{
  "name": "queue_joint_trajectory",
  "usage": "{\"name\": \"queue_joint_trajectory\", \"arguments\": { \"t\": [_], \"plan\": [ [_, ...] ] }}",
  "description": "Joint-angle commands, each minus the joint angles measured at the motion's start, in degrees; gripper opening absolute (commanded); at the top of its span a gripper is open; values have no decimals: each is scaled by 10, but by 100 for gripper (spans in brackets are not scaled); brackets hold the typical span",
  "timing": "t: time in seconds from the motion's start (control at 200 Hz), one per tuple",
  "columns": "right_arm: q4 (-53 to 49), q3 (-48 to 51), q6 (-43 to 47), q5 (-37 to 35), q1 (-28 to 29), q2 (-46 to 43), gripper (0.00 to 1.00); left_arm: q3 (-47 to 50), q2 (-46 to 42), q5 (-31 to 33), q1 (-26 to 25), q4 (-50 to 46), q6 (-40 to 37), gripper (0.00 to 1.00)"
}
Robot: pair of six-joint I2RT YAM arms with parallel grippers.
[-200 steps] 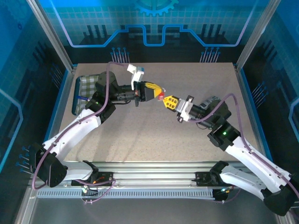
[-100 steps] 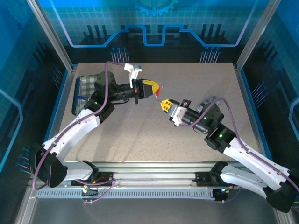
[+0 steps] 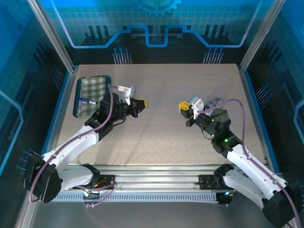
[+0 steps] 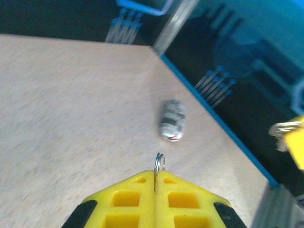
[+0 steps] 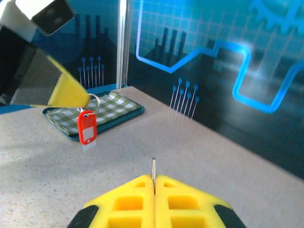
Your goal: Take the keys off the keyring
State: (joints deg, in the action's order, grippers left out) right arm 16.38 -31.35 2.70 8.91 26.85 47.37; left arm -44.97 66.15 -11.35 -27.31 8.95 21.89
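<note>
I should next tip my left gripper's fingers down and lower the silver split ring to the open tabletop below to let it go, with the key (image 5: 153,166) held apart.
My left gripper (image 3: 142,103) (image 4: 155,176) is shut on a silver split ring (image 4: 159,164), whose top pokes out above the yellow fingertips. In the right wrist view that keyring (image 5: 94,101) hangs from the left gripper's yellow finger (image 5: 66,90), with a red tag (image 5: 87,127) dangling under it above the table. My right gripper (image 3: 182,105) (image 5: 153,179) is shut on a thin metal key (image 5: 153,166), seen edge-on and standing up between the pads. The two grippers are apart over the middle of the table.
A green checkered tray (image 3: 92,95) (image 5: 107,111) sits at the far left with a blue-capped pen (image 3: 85,100) in it. A blurred grey and white shape (image 4: 172,119) shows ahead of the left gripper. Blue rails (image 3: 250,102) border the table.
The grippers, tip to tip at mid-table a second ago, have drawn apart. The left one pulled back left with the ring and tag; the right one swung right with the key.
</note>
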Motion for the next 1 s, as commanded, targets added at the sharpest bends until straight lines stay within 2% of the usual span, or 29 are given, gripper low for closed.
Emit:
{"name": "queue_joint_trajectory", "arguments": {
  "t": [0.0,0.25,0.36,0.641,0.731,0.791,0.871,0.911,0.991],
  "plan": [
    [32,33,-123,-14,-30,0,0,26,-7,106,5,-42,55,0],
    [27,69,-255,-18,-74,93,0,79,28,193,4,-65,134,0],
    [55,73,-298,-7,-86,162,0,68,68,213,5,-92,155,0],
    [136,60,-361,4,-90,325,0,44,179,230,5,-88,191,0],
    [158,58,-373,10,-89,353,0,36,197,233,5,-89,197,16],
    [168,59,-376,14,-90,363,0,33,199,241,5,-93,200,36],
    [166,58,-375,13,-90,366,0,36,184,248,5,-91,199,53],
    [163,58,-372,12,-89,366,0,41,171,250,5,-90,196,58],
    [153,54,-367,12,-90,369,0,45,141,254,6,-91,188,62]
  ]
}}
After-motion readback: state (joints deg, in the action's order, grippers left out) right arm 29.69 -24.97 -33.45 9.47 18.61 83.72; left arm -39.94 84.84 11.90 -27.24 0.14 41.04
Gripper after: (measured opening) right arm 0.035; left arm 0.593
